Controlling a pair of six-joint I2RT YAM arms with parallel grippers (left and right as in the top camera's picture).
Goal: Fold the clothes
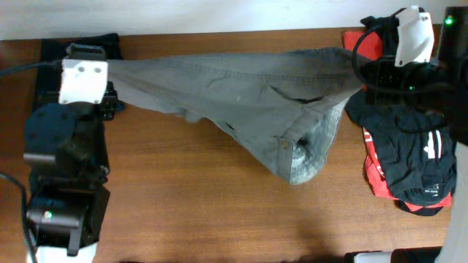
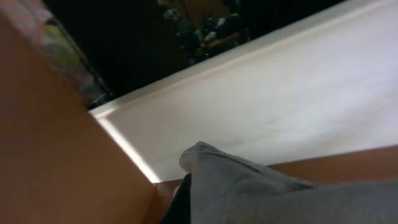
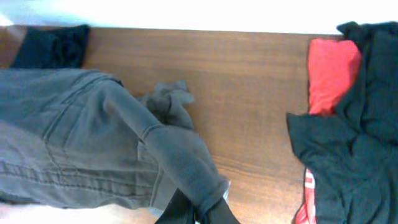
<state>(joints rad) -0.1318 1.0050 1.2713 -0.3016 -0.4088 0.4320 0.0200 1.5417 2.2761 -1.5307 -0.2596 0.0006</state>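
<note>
My right gripper will next go down to the left in the overhead view and let go of the grey edge, because bare wood by the black garment (image 1: 343, 139) (image 3: 266, 140) is below the gripper.
A large grey garment (image 1: 248, 95) with seams and a metal button hangs stretched above the table between both grippers, its middle clear of the wood. My left gripper (image 1: 111, 82) is shut on its left end; the left wrist view shows grey cloth (image 2: 267, 193) over a dark finger (image 2: 181, 208). My right gripper (image 1: 363, 73) is shut on its right end, and the right wrist view shows the fingers (image 3: 202, 214) pinching a grey edge (image 3: 93, 143). A black garment with white marks (image 1: 417, 157) lies on red cloth (image 1: 374, 175) at the right.
A dark navy garment (image 1: 95, 42) lies at the table's back left, also in the right wrist view (image 3: 50, 46). The pile of black cloth (image 3: 367, 143) and red cloth (image 3: 333, 71) fills the right edge. The left arm's base (image 1: 62, 175) stands on the left of the wooden table (image 1: 190, 197).
</note>
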